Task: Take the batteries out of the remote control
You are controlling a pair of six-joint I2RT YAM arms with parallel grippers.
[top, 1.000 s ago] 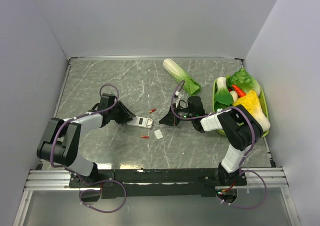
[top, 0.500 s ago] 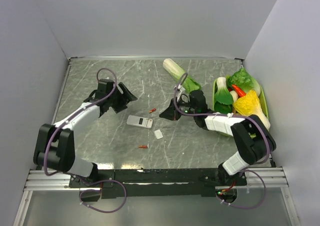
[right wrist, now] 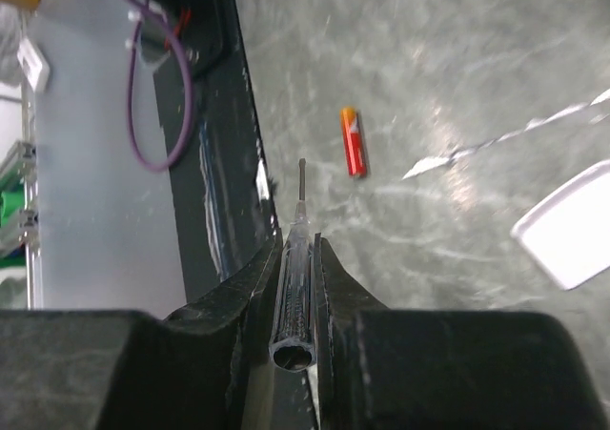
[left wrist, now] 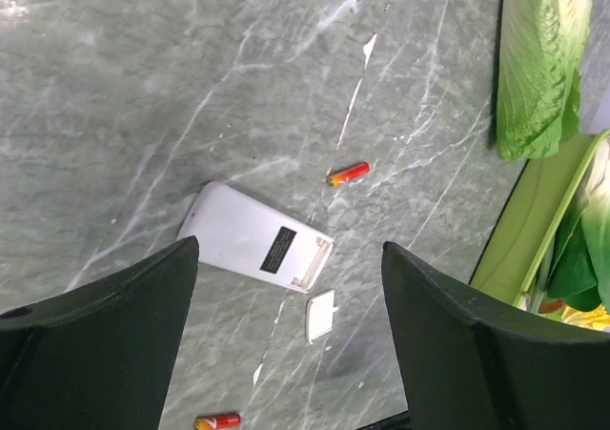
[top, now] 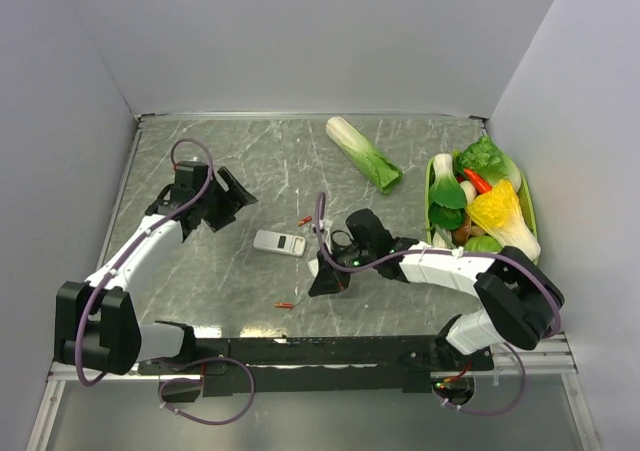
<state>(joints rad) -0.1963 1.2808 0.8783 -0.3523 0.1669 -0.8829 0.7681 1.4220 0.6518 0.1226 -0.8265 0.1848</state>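
My right gripper turns outward from the front bar, over empty table, to release the screwdriver [right wrist: 294,277] next. Both batteries lie outside the remote's empty bay.
The white remote control [top: 280,242] lies flat mid-table, its empty battery bay toward the right; it also shows in the left wrist view [left wrist: 255,249]. One red battery [top: 305,220] lies just beyond it and another battery [top: 286,305] lies nearer the front edge. The small white cover [left wrist: 320,316] lies beside the remote. My left gripper [top: 236,197] is open and empty, left of the remote. My right gripper [top: 323,279] is shut on a thin clear-handled screwdriver [right wrist: 294,277], pointing toward the front rail, with the near battery [right wrist: 354,141] just ahead of its tip.
A long cabbage [top: 363,153] lies at the back. A green basket [top: 531,214] of vegetables, with a red chili [top: 477,181], stands at the right. The black front rail [right wrist: 212,115] with cables runs close to the right gripper.
My left gripper has drawn back to the left, away from the remote. My right gripper has swung from the right end of the remote to the near side. The near battery has moved toward the front edge.
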